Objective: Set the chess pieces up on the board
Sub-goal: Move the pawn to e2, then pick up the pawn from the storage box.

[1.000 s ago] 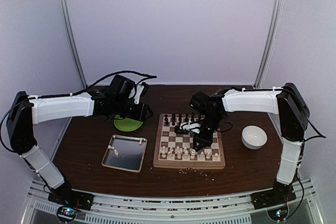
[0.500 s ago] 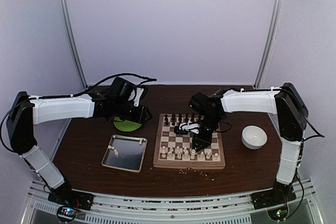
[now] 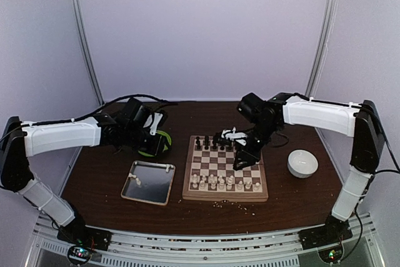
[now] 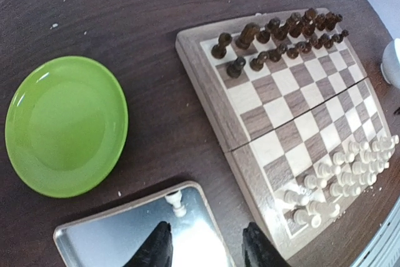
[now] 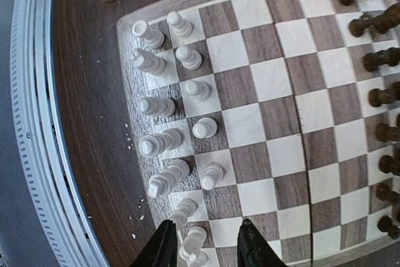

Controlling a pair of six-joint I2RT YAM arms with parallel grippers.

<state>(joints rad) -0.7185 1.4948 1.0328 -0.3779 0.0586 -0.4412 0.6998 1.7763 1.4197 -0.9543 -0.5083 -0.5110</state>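
Note:
Cream pieces are still lying in the tray, so the left gripper needs to move back and down onto the cream-white pawn nearer the board in the close pair.
The board point(image 3: 225, 168) lies mid-table. Dark chess pieces point(image 3: 215, 143) line its far edge and cream ones point(image 3: 225, 183) fill its near two rows. My right gripper point(image 3: 242, 159) hangs over the board's right half. In the right wrist view it point(image 5: 208, 247) is open above the end of the cream rows, with one cream piece point(image 5: 195, 243) standing on the board beside the left finger. My left gripper point(image 3: 156, 142) hovers open by the green plate. In its wrist view the left gripper point(image 4: 209, 251) is empty, above a tray corner where a cream piece point(image 4: 175, 203) lies.
A silver tray point(image 3: 149, 182) sits left of the board, with a green plate point(image 3: 152, 149) behind it. A white bowl point(image 3: 302, 162) stands right of the board. Pale crumbs point(image 3: 234, 203) are scattered along the board's near edge.
My right gripper's jaws have parted, and the arm has lifted and swung back toward the far right. The left arm has sunk lower and drawn slightly left over the plate.

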